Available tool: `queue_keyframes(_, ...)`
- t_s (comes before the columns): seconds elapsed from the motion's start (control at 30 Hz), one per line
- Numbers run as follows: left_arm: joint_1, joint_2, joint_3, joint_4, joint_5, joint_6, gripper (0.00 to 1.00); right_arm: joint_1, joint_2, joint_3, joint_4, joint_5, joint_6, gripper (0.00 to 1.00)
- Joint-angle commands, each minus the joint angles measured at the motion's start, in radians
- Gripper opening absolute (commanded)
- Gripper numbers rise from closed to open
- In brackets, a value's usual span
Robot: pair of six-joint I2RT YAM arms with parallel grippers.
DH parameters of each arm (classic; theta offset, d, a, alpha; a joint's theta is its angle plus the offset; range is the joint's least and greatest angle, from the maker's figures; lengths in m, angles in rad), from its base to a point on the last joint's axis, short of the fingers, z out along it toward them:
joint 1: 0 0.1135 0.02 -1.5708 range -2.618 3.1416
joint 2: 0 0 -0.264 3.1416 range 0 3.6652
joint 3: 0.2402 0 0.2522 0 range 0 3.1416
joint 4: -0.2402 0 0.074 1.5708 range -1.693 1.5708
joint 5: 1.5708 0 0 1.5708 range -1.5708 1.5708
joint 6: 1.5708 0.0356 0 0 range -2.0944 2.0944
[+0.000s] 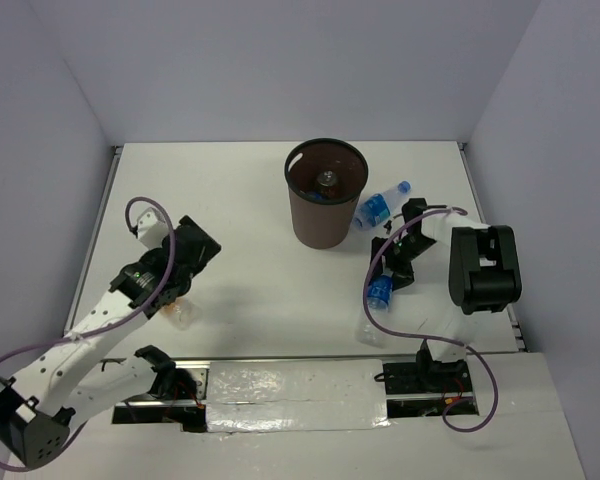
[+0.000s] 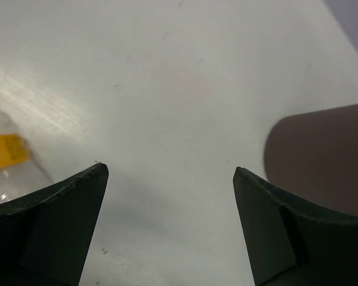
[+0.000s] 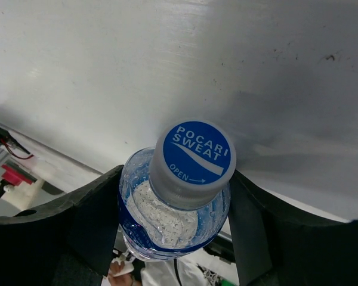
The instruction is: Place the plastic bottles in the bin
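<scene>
I should next move my right gripper up and outward over the bin's opening [image 1: 326, 172] to release the second blue-labelled bottle, as the bin's rim is high above the tabletop.
The bin [image 1: 326, 222] stands at mid-table, and a bottle cap [image 1: 327, 180] shows inside it. One blue-labelled plastic bottle [image 1: 380, 207] lies just right of the bin. My right gripper [image 1: 385, 283] [image 3: 176, 179] is shut on a second blue-labelled bottle [image 1: 379, 292] [image 3: 179, 202]. Its fingers [image 3: 92, 217] press both sides, and the grey and blue cap [image 3: 194, 158] points at the wrist camera. An orange-labelled bottle [image 1: 181, 313] [image 2: 3, 152] lies beneath my left arm. My left gripper [image 1: 200, 245] [image 2: 170, 173] hangs open over bare table, left of the bin [image 2: 322, 158].
White walls close the table on the left, back and right. The arm bases and a taped strip [image 1: 290, 395] run along the near edge. A purple cable [image 1: 420, 330] loops beside the right arm.
</scene>
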Motion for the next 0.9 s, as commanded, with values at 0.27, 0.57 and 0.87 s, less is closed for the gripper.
queue_keyframes(0.27, 0.083, 0.211, 0.101, -0.426, -0.014, -0.421, 0.99, -0.012, -0.150, 0.225, -0.108, -0.087, -0.275, 0.23)
queue_keyframes(0.57, 0.180, 0.330, 0.132, -0.447, 0.092, -0.398, 0.99, -0.081, -0.436, 0.518, -0.339, -0.393, -0.839, 0.25)
queue_keyframes(0.87, 0.197, 0.462, 0.227, -0.565, 0.098, -0.400, 0.99, 0.014, -0.500, 0.773, 0.073, -0.459, -0.519, 0.24)
